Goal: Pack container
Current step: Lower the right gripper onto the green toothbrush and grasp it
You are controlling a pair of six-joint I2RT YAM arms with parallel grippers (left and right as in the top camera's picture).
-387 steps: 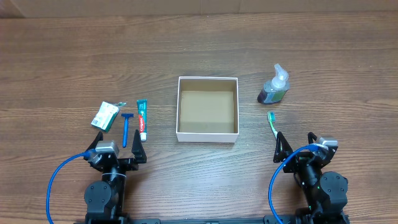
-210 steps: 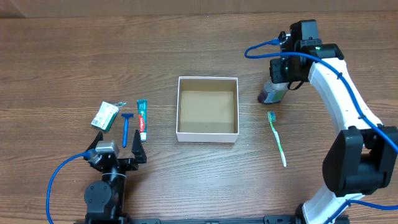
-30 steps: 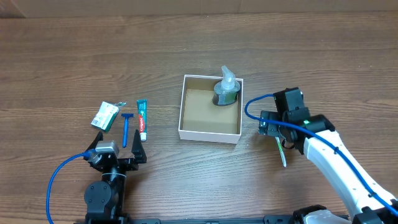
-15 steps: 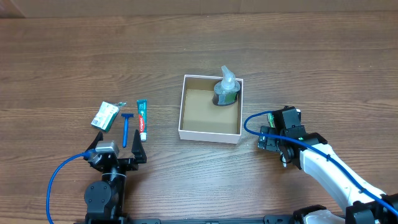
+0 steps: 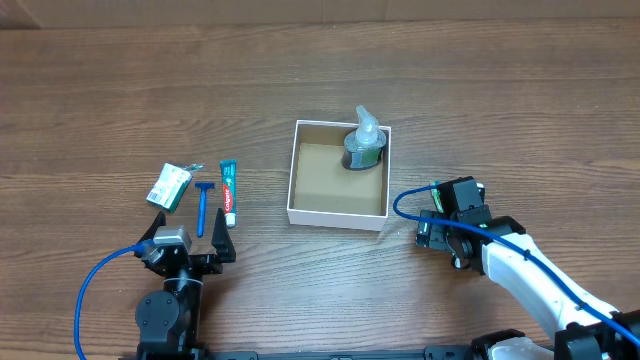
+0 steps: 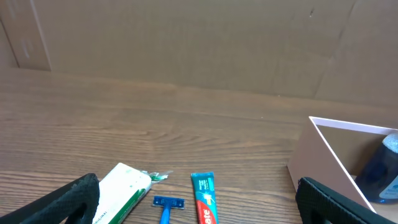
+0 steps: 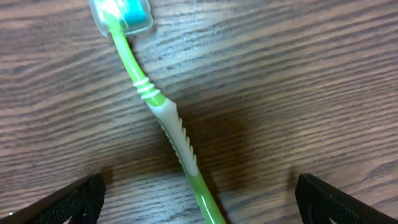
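The toothbrush's handle (image 7: 195, 178) is already between the fingers of my right gripper. I should keep the gripper low over the table and close its fingers on that handle.
The container (image 5: 338, 212), a square white-walled box with a brown inside, sits mid-table. A clear pump bottle of dark liquid (image 5: 364, 145) stands in its back right corner. My right gripper (image 5: 440, 226) is open and low over the table just right of the box. In the right wrist view it (image 7: 199, 205) straddles a green toothbrush (image 7: 171, 124), one finger on each side, not touching it. The arm hides most of the toothbrush in the overhead view. My left gripper (image 5: 188, 236) is open and empty at the front left.
A green-and-white packet (image 5: 169, 186), a blue razor (image 5: 203, 205) and a toothpaste tube (image 5: 229, 192) lie side by side left of the box, just ahead of my left gripper. The left wrist view shows the box wall (image 6: 329, 149) and a cardboard backdrop (image 6: 186, 43).
My right gripper has moved down and settled over the toothbrush, still open. The bottle has gone from the table right of the box into the box; the left arm has not moved.
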